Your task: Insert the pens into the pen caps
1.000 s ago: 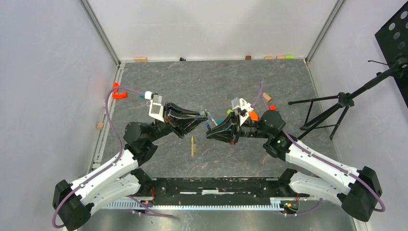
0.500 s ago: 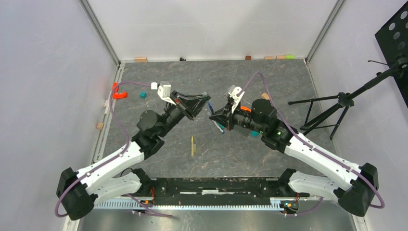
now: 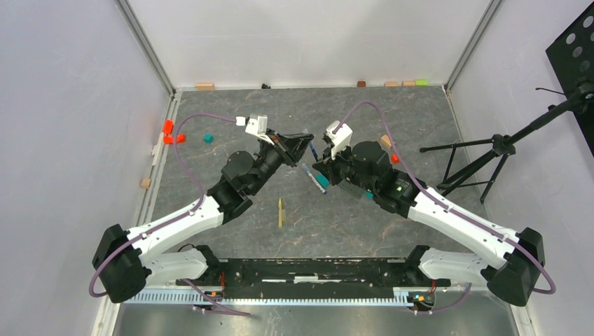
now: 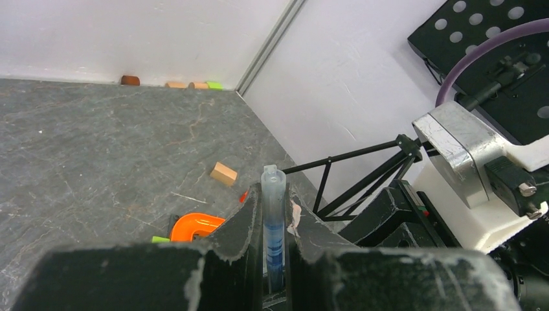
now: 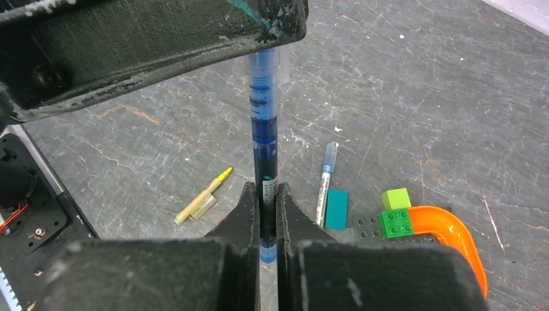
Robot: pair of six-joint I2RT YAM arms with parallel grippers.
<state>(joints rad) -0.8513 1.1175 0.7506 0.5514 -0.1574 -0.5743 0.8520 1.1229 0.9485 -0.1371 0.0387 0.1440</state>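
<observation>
Next, my right gripper comes down and back onto bare tabletop (image 5: 298,188) beside the white pen and releases it, as the dark blue pen (image 5: 265,149) already reaches into the cap.
My left gripper (image 4: 273,194) is shut on a bluish-grey translucent pen cap (image 4: 273,214) that stands up between its fingers. My right gripper (image 5: 267,191) is shut on a dark blue pen (image 5: 265,149). The pen's far end reaches into the cap under the left fingers (image 5: 162,39). In the top view the two grippers (image 3: 307,143) (image 3: 317,166) meet tip to tip above the table's middle. A pale yellow pen (image 5: 203,195) lies on the table with a clear cap (image 5: 204,207) beside it. A white pen with blue ends (image 5: 325,181) lies next to a teal block (image 5: 336,208).
An orange arch (image 5: 450,233) and green bricks (image 5: 396,215) on a dark plate lie right of the teal block. A tan block (image 4: 223,173) lies further off. Red pieces (image 3: 172,133) and a small teal cube (image 3: 207,138) lie at the left. A black stand (image 3: 490,157) is at the right.
Both arms have reached further from the bases, still facing each other. The held pen and cap have come together end to end. The pens on the table have not moved.
</observation>
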